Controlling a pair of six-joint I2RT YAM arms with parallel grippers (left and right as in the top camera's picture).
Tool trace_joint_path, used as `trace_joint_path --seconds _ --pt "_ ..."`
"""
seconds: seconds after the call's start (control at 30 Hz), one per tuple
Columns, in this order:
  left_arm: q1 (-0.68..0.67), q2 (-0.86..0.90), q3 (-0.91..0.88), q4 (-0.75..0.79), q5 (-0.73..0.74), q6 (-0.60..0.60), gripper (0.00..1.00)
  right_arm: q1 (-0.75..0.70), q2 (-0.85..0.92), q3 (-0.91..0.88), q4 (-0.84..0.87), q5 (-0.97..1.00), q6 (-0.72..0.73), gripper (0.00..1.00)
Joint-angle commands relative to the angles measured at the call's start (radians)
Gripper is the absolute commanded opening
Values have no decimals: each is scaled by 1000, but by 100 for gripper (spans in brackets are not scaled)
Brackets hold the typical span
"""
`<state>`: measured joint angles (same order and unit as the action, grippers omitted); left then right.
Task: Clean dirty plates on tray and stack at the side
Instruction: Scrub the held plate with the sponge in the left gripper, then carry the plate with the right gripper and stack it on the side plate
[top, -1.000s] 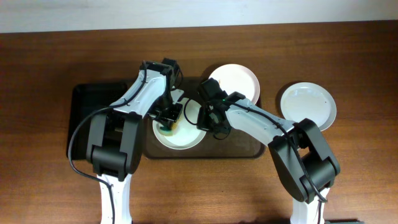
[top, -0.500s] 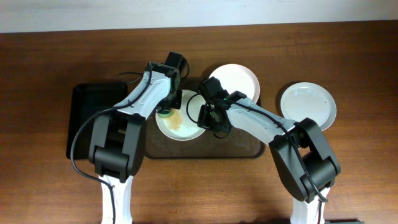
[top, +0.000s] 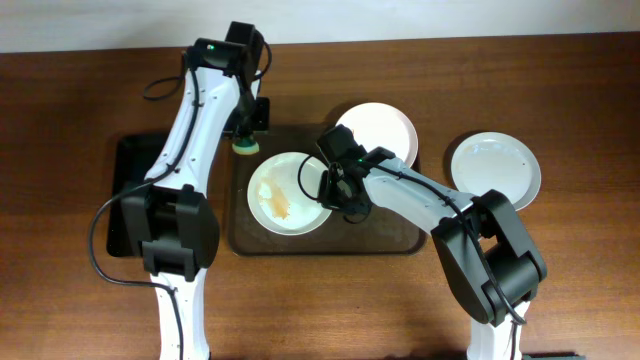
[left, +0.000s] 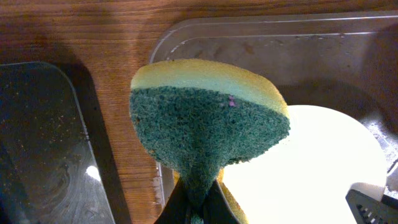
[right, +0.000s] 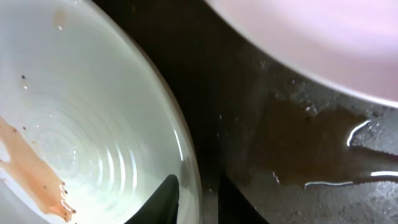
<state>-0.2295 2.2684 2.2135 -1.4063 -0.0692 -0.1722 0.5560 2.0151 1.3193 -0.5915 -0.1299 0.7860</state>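
Observation:
My right gripper will next lift, tilt, move right in the overhead view, and lower onto a white plate (top: 495, 170) beside the tray to release.
A dirty white plate (top: 283, 195) with a brown smear lies on the left half of the brown tray (top: 385, 235). It also shows in the right wrist view (right: 81, 118) and the left wrist view (left: 317, 168). My right gripper (top: 336, 192) is open around its right rim, one finger inside and one outside (right: 194, 196). My left gripper (top: 246, 122) is shut on a green-and-yellow sponge (top: 243, 147), held above the tray's back left corner, off the plate. In the left wrist view the sponge (left: 208, 124) hangs from the jaws (left: 199, 208). A second plate (top: 378, 128) sits at the tray's back right.
A white plate (top: 495, 170) lies on the table to the right of the tray. A black tray (top: 133, 190) lies to the left, also in the left wrist view (left: 37, 143). The tray floor is wet (right: 298, 149).
My left gripper has lifted the sponge off the dirty plate and moved it back and left past the tray's corner. The right gripper has stayed on the plate's rim.

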Motion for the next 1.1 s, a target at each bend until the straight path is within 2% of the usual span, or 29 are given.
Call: trace_joint_path --seconds 0.0,0.03,0.07,0.1,0.17,0.2,0.33,0.37,0.43,0.6,0.73,0.93,1.07 --pt "3 -6 13 3 33 25 1 -2 42 -10 41 29 -3 24" --pt "3 -6 13 6 33 25 1 -2 55 -10 47 19 -3 22" --pt "3 -6 13 6 32 25 0 -2 61 -10 47 8 -3 10" --pt "3 -6 13 7 32 25 1 -2 61 -10 47 3 -3 4" --pt "3 -6 13 14 33 25 1 -6 48 -10 41 -12 -10 4" --pt "3 -6 13 18 33 25 0 -9 14 -9 35 -36 -63 4" --pt "3 -6 13 28 32 24 1 -6 -210 -9 -92 95 -154 4" --pt "3 -6 13 29 32 25 1 -6 -282 -9 -166 216 -154 4" --pt "3 -6 13 29 32 24 1 -6 -324 -9 -221 316 -155 4" --pt "3 -6 13 37 32 24 1 34 -341 -8 -313 531 -180 4" --pt "3 -6 13 40 32 25 1 164 -341 -8 -352 809 -176 4" --pt "3 -6 13 40 32 24 1 440 -341 -8 -355 1423 -176 4" --pt "3 -6 13 40 32 24 1 512 -341 -8 -355 1670 -177 4"
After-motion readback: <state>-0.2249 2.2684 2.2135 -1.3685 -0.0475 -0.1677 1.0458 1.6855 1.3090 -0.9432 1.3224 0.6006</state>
